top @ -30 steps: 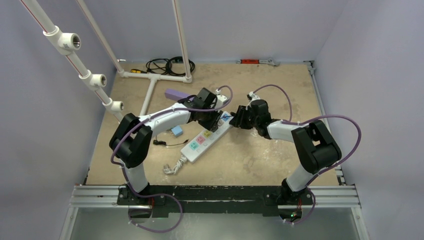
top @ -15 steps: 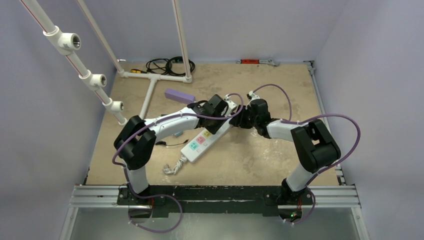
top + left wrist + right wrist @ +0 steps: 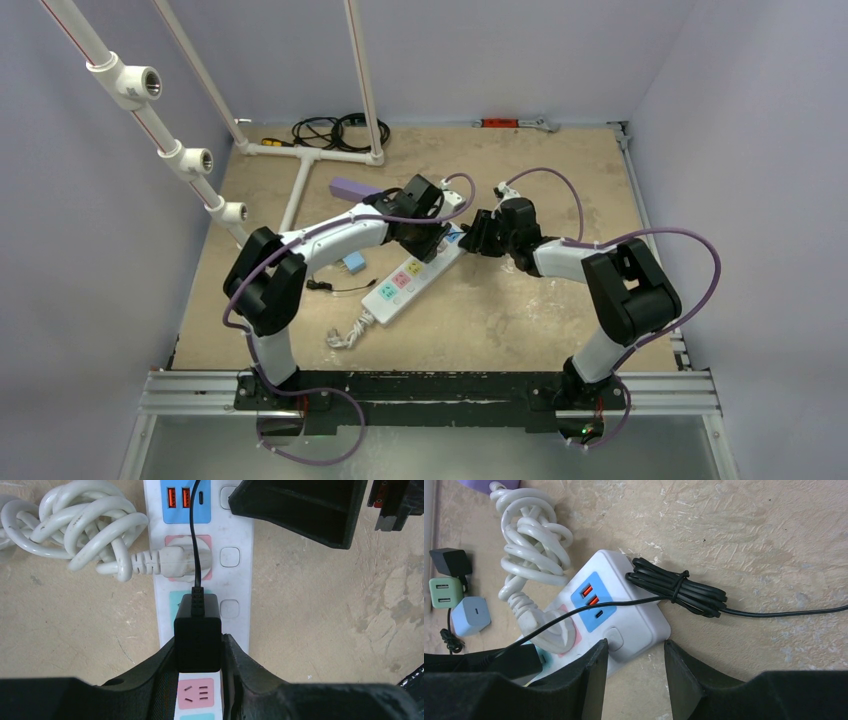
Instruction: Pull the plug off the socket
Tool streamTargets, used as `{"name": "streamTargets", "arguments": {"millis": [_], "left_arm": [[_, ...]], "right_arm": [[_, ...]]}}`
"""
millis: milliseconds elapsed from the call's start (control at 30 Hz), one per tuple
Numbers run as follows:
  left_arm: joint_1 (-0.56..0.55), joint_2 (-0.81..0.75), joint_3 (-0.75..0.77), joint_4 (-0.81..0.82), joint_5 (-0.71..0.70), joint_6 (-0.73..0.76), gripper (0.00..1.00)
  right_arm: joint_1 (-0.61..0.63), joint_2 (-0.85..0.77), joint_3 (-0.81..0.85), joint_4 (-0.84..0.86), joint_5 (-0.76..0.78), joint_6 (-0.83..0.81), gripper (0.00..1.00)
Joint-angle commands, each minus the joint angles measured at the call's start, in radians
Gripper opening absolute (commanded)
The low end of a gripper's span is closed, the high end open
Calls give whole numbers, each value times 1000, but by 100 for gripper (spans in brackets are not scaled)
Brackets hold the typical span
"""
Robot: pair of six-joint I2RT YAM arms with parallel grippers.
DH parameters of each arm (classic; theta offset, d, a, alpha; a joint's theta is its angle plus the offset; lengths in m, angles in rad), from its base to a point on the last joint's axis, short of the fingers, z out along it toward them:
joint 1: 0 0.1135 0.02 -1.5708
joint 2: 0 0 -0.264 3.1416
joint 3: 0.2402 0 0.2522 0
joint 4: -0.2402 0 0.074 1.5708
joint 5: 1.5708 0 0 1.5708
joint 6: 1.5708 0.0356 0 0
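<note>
The black plug should go over beside the black charger next, since the chargers lie to its left in the top view. My left gripper will lift it, carry it there, lower and let go.
The socket, a long white power strip (image 3: 405,285), lies slanted on the table; the left wrist view shows its coloured outlet faces (image 3: 202,695). My left gripper (image 3: 198,647) is shut on a black plug block (image 3: 198,625) over a teal outlet; I cannot tell whether its prongs are seated. Its thin black cord runs over a white plug (image 3: 182,562) in a pink outlet. My right gripper (image 3: 635,650) is open, its jaws straddling the strip's end corner (image 3: 639,625) by the USB ports. In the top view the left gripper (image 3: 432,243) and right gripper (image 3: 472,238) are close together.
A bundled white cord (image 3: 531,545) and a tied black cord bundle (image 3: 679,587) lie by the strip's end. Black, green and blue chargers (image 3: 471,616) sit nearby. A purple box (image 3: 352,189), a white pipe frame (image 3: 300,185) and black cables (image 3: 335,130) are behind.
My left gripper tilted right toward the right gripper half a second ago, then tilted back left and rose a little. The right arm has stayed put.
</note>
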Motion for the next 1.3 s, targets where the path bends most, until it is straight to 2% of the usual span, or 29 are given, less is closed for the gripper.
{"name": "streamTargets", "arguments": {"millis": [0,167,367,633,700,867,1067,1267], "left_arm": [[5,-6,43,-20,58,-7,0],[19,-24,37,-7,65,-15,0],[70,-89,16,56,186,-35,0],[177,-244,-50,127,134,-32,0],[213,-266,-61,126,72,-20,0],[270,-222,-74,48,-243,23,0],[315,-124,-59,-44,-423,21,0],[359,-45,-58,-112,-482,22,0]], "right_arm": [[-2,51,-9,-126,82,-46,46],[-3,51,-8,-125,82,-46,46],[-3,49,-8,-126,82,-46,46],[-2,50,-9,-128,81,-46,46],[-3,48,-10,-128,80,-46,46],[-3,48,-9,-126,76,-46,46],[-3,40,-17,-121,68,-49,46],[-3,34,-18,-119,61,-51,46]]}}
